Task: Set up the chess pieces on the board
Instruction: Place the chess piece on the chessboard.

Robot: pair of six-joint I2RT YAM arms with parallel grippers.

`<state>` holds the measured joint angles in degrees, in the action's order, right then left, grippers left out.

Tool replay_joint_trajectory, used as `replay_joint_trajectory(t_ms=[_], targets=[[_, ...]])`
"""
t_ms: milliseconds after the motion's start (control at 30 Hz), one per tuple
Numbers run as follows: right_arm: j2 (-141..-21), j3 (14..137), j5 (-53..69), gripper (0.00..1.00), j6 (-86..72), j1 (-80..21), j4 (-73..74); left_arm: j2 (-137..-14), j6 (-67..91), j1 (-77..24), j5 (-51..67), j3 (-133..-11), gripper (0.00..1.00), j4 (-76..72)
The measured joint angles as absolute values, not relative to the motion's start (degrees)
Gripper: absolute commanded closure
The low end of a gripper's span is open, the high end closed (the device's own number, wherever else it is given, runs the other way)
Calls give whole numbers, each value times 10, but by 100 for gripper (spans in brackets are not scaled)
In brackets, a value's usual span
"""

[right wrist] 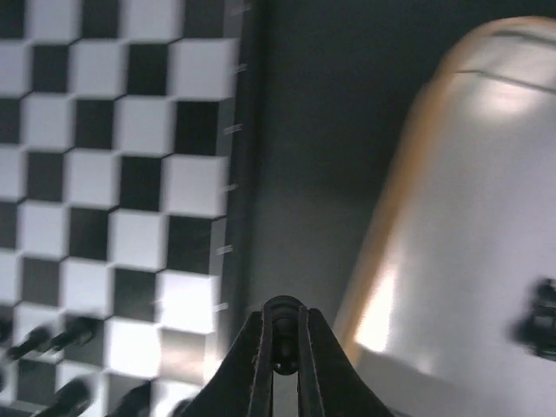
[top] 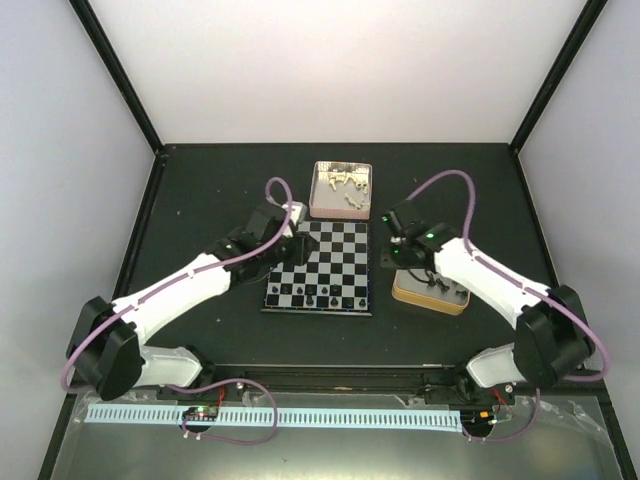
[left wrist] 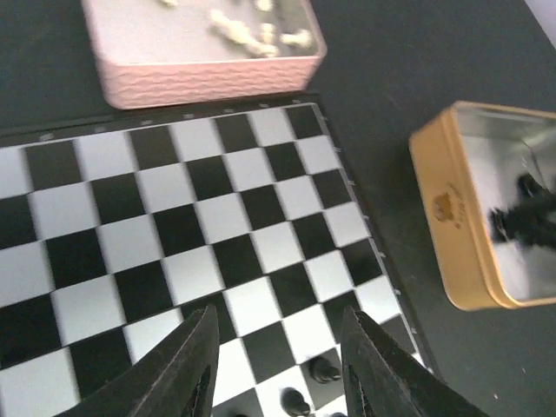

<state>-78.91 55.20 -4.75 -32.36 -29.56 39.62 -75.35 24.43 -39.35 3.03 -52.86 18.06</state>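
The empty white square continues the row of small pieces, so next I will swing my right gripper back and to the left in the top view, then down onto that square.
The board point(top: 320, 268) lies at the table's middle, with a few black chess pieces point(top: 320, 298) on its near rows. My left gripper point(top: 300, 247) hovers open over the board point(left wrist: 174, 217), nothing between its fingers point(left wrist: 276, 365); black pieces point(left wrist: 323, 372) stand just below it. My right gripper point(top: 388, 258) hangs over the dark gap between the board point(right wrist: 113, 174) and the gold tin point(right wrist: 486, 217). It point(right wrist: 282, 347) is shut on a small black chess piece point(right wrist: 282, 334). More black pieces point(right wrist: 61, 334) stand on the board's near-left squares.
A pink tin point(top: 341, 189) behind the board holds cream-white pieces point(left wrist: 252, 33). A gold tin point(top: 430, 292) to the board's right holds black pieces point(left wrist: 526, 217). Dark frame posts and pale walls bound the table.
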Motion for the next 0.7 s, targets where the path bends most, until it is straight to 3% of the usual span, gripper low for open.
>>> replay_joint_trajectory(t_ms=[300,700], targets=[[-943,651,-17,98,-331,-467,421,-669,328,-291,26,-432,55,163],[-1030,708,-9,96,-316,-499,473,-656,348,-266,47,-416,55,153]])
